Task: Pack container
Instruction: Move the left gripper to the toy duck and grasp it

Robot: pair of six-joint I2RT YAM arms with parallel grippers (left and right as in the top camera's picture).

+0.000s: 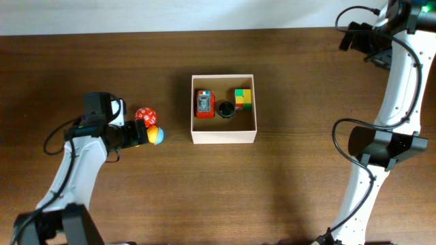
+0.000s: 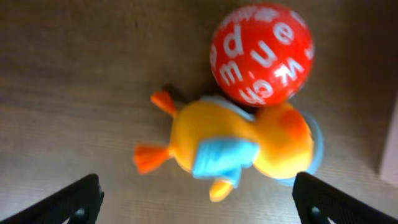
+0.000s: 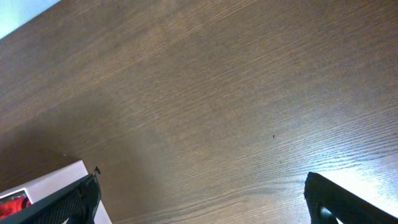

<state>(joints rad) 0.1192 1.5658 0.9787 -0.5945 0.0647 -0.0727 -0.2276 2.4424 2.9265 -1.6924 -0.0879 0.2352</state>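
I should lower my left gripper onto the middle of the orange rubber duck (image 2: 219, 148) next, as its open fingers are around the duck's body but still short of it.
The container (image 1: 224, 137) is a square white-walled box with a tan floor at the table's centre. It holds a red toy (image 1: 204, 103), a black round piece (image 1: 225, 109) and a green-yellow-red block (image 1: 243, 99). Left of it lie a red ball with white letters (image 1: 145, 116) (image 2: 262, 54) and an orange and blue duck toy (image 1: 154, 135) (image 2: 239, 147), touching each other. My left gripper (image 1: 133, 133) (image 2: 199, 202) is open, its fingers either side of the duck toy, just short of it. My right gripper (image 3: 202, 199) is open and empty over bare table to the right.
The container's corner (image 3: 56, 180) shows at the right wrist view's lower left, with the red toy inside. The right arm's base and cables (image 1: 385, 146) stand at the table's right side. The table's far edge runs along the top.
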